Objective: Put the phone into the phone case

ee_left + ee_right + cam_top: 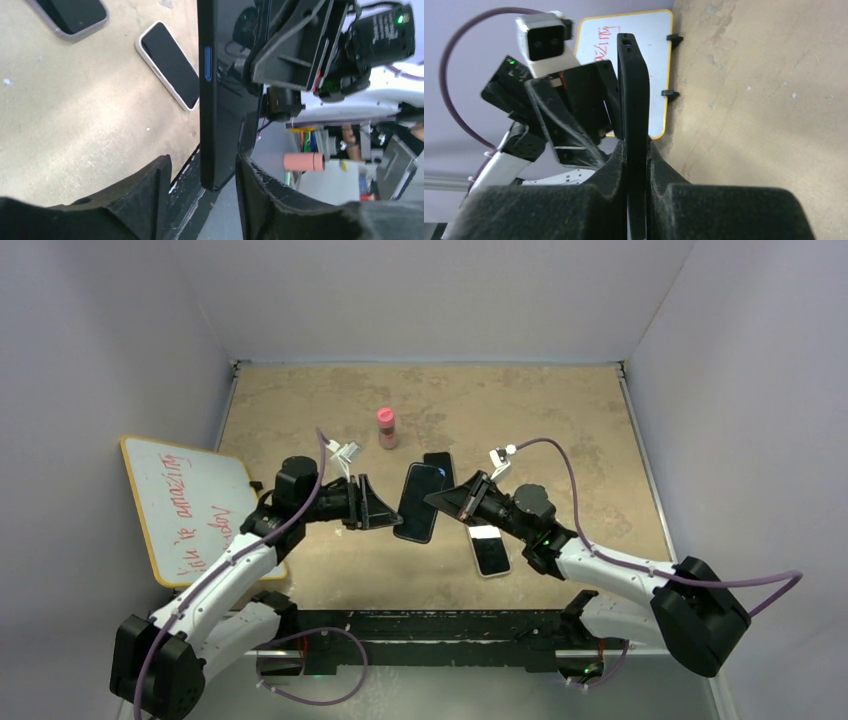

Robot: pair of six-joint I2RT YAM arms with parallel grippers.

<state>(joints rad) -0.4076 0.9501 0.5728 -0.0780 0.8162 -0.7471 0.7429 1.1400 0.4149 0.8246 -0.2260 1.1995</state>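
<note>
The right gripper lowers toward the left in the top view next and releases the phone, since the clear tabletop spot lies below that gripper on that side.
A black phone point(418, 502) with a matte black case around its edge hangs in the air above the middle of the table, between both grippers. My right gripper point(447, 500) is shut on its right end; in the right wrist view both pads point(616, 157) press the phone point(634, 90) edge-on at the gripper point(636, 150). My left gripper point(377, 506) is open around the other end. In the left wrist view the phone point(225, 100) stands between the fingers point(155, 190) of the gripper point(200, 175), close to the right finger and with a gap to the left one.
A white-cased phone point(490, 550) lies on the table below the right gripper and also shows in the left wrist view point(170, 65). A second dark phone point(440, 466) lies behind. A pink bottle point(386, 427) stands farther back. A whiteboard point(190, 505) leans at the left edge.
</note>
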